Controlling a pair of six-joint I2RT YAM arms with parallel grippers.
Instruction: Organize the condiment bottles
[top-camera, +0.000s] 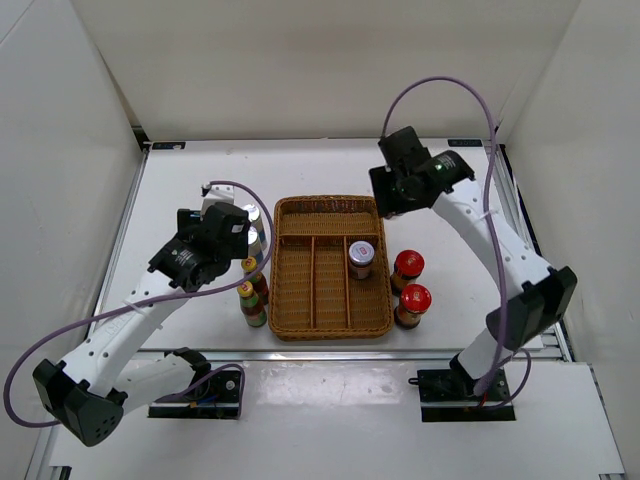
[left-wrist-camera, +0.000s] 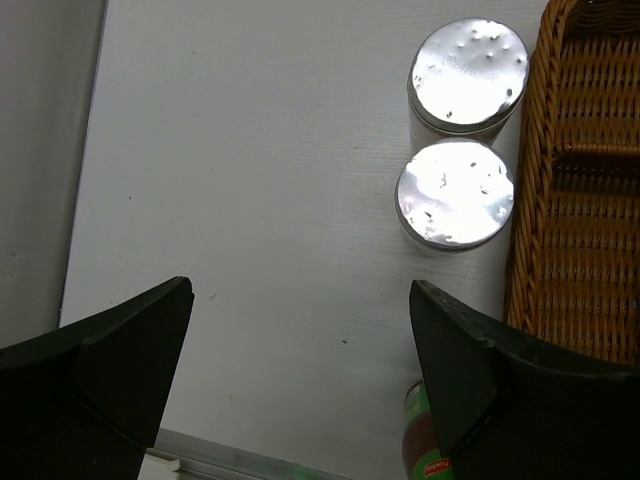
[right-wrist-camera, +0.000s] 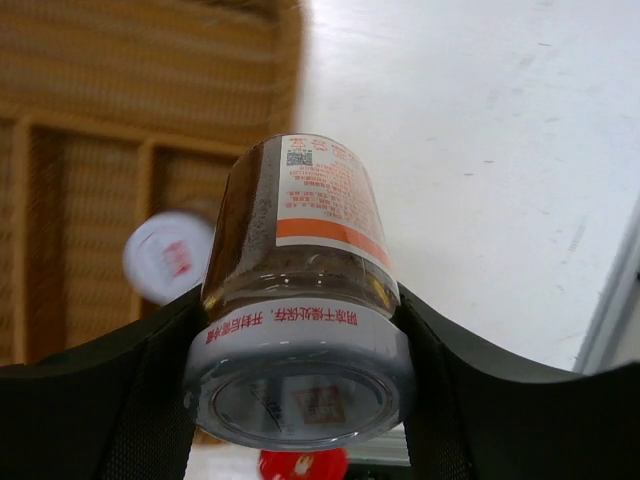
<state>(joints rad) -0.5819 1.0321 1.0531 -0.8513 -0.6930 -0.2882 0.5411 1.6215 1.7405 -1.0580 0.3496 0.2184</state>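
Observation:
My right gripper will move back past the tray's standing jar, then down to release, since that jar's compartment's empty near end (top-camera: 368, 306) lies back from and below my gripper.
My right gripper (right-wrist-camera: 300, 345) is shut on a grey-lidded jar (right-wrist-camera: 300, 300) with a dark filling and a white-orange label, held in the air over the far right corner of the wicker tray (top-camera: 285, 265). In the top view the gripper (top-camera: 398, 192) hides this jar. A second grey-lidded jar (top-camera: 361, 258) stands in the tray's right compartment. Two red-lidded jars (top-camera: 408, 266) (top-camera: 414, 300) stand right of the tray. Two yellow-green-capped bottles (top-camera: 250, 272) (top-camera: 250, 302) stand left of it. My left gripper (left-wrist-camera: 300, 290) is open and empty, near two silver-capped bottles (left-wrist-camera: 468, 72) (left-wrist-camera: 455, 193).
The wicker tray (left-wrist-camera: 580, 180) has three long compartments; its left wall runs right beside the silver caps. White walls enclose the table on the left, back and right. A metal rail edges the table at the right (right-wrist-camera: 615, 300).

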